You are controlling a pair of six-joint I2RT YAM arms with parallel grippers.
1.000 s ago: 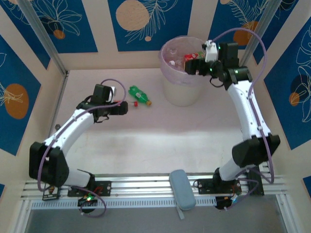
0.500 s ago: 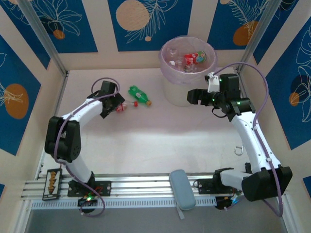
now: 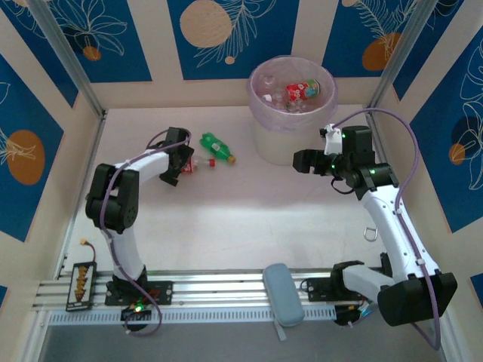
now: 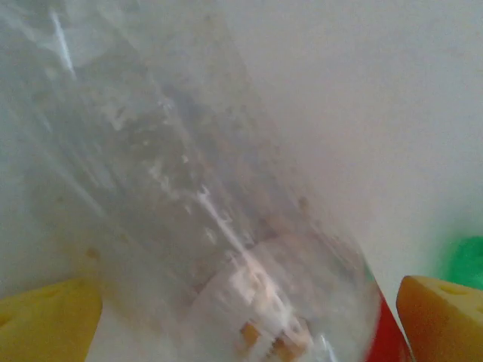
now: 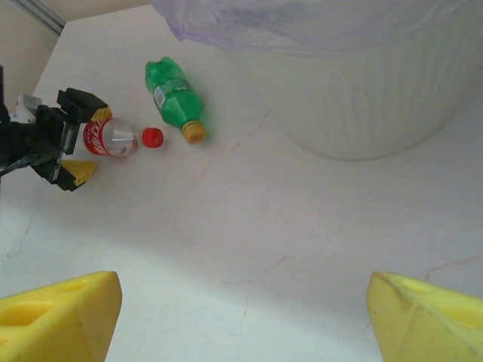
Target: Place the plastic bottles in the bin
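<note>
The clear bottle's red-labelled body point(image 3: 192, 164) point(image 4: 264, 298) lies between those open yellow fingers, so my left gripper stays low and closes its fingers around it next.
A clear plastic bottle point(image 3: 195, 165) with a red label and red cap lies on the table at the left. My left gripper point(image 3: 183, 160) is open, its yellow fingers either side of it. Up close the bottle point(image 4: 189, 188) spans the space between the fingertips of that gripper point(image 4: 241, 320). A green bottle point(image 3: 216, 148) lies just right of it, seen too from the right wrist point(image 5: 173, 98). The bin point(image 3: 264, 139), bag-lined, holds several bottles, one red-labelled point(image 3: 306, 90). My right gripper point(image 3: 298, 160) hangs open and holds nothing in front of the bin point(image 5: 377, 105).
A grey pad point(image 3: 284, 294) rests on the front rail between the arm bases. A small metal hook point(image 3: 370, 232) lies at the right of the table. Patterned walls close in the table at the back and on both sides.
My right gripper has drawn back from above the bin and come down in front of it. My left gripper has come down to the clear bottle.
</note>
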